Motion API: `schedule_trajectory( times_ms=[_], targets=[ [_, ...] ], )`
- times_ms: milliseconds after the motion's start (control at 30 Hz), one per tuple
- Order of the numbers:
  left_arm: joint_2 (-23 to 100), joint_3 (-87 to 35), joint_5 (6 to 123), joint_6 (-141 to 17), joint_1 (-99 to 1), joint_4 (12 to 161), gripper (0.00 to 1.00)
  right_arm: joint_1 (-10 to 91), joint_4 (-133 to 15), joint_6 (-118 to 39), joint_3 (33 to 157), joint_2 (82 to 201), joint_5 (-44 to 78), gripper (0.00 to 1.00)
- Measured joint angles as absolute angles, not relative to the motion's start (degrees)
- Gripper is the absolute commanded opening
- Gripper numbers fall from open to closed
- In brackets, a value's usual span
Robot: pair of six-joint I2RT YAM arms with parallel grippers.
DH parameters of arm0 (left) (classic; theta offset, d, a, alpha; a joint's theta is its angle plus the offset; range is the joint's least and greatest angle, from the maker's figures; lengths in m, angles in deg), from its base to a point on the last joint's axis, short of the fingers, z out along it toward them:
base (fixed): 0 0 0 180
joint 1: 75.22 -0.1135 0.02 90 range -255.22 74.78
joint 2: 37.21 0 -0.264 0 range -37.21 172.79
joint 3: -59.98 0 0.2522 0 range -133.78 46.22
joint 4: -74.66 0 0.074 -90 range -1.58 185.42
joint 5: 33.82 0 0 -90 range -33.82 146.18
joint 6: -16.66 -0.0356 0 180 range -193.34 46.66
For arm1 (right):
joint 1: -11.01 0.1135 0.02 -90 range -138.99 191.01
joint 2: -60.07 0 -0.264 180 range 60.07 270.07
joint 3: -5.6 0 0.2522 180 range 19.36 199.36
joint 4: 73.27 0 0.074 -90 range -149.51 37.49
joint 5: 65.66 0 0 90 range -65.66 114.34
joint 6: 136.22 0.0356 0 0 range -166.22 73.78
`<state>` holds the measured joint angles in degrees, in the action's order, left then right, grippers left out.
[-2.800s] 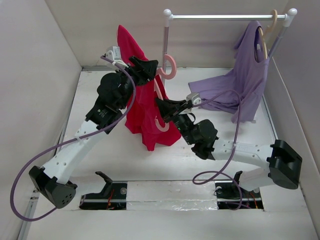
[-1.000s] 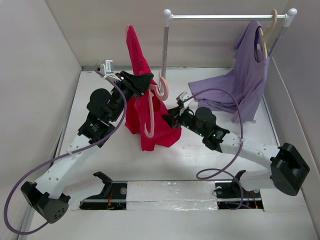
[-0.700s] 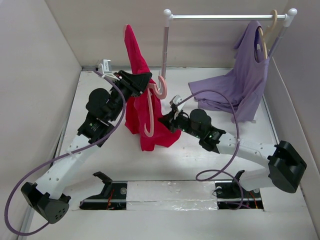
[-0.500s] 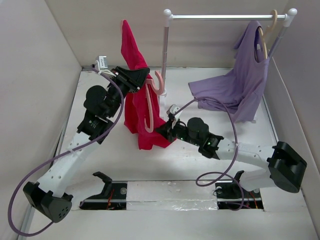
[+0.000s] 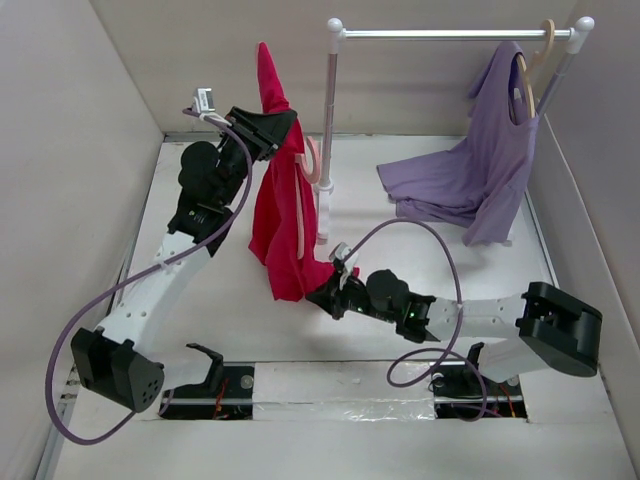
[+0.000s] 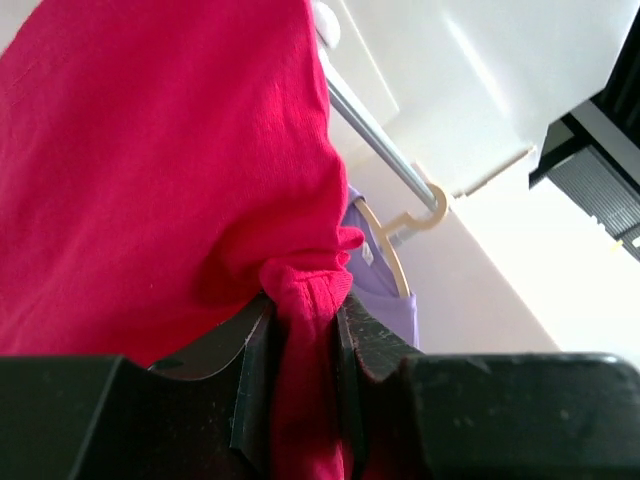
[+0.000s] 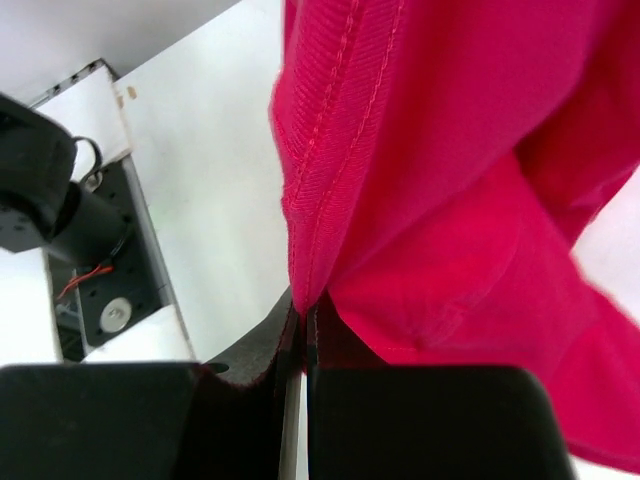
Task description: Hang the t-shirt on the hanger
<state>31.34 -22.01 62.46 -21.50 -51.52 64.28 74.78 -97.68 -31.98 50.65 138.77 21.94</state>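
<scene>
Next, my right gripper pulls the stitched hem back and up, then swings it beside the pink hanger (image 5: 304,195) and releases it, since the shirt hangs bunched.
The red t-shirt (image 5: 280,230) hangs in a long bunch from my left gripper (image 5: 275,125), which is raised at the back left and shut on a gathered fold of it (image 6: 305,300). The pink hanger (image 5: 302,215) runs down the front of the cloth, its hook up by the gripper. Whether the jaws also pinch the hanger is hidden. My right gripper (image 5: 322,290) is low, at the shirt's bottom edge, and shut on the stitched hem (image 7: 305,300). The t-shirt (image 7: 450,180) fills most of the right wrist view.
A clothes rack stands at the back, its white post (image 5: 327,120) just right of the hanging shirt and its rail (image 5: 455,33) running right. A lilac garment (image 5: 470,170) hangs there on a beige hanger (image 5: 527,85). White walls close in left and right.
My left gripper has closed on the t-shirt. My right gripper dropped toward the near edge and shut on the shirt's hem.
</scene>
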Motion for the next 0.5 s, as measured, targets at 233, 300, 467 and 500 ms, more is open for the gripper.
schedule_trajectory(
  times_ms=[233,300,467,500],
  targets=[
    [35.4,-22.9,61.7,-22.4,-52.1,62.0,0.0,79.0,-97.6,-26.4,45.9,133.2,25.5,0.0],
    [36.5,-22.9,60.4,-23.5,-52.1,61.2,0.0,80.8,-97.2,-25.2,45.0,130.7,26.1,0.0],
    [38.3,-22.4,60.1,-25.1,-52.1,58.7,0.0,83.8,-91.2,-22.9,45.3,124.7,30.2,0.0],
    [38.1,-21.7,60.4,-25.1,-52.1,57.2,0.0,83.9,-88.9,-22.7,45.6,123.0,31.4,0.0]
  ],
)
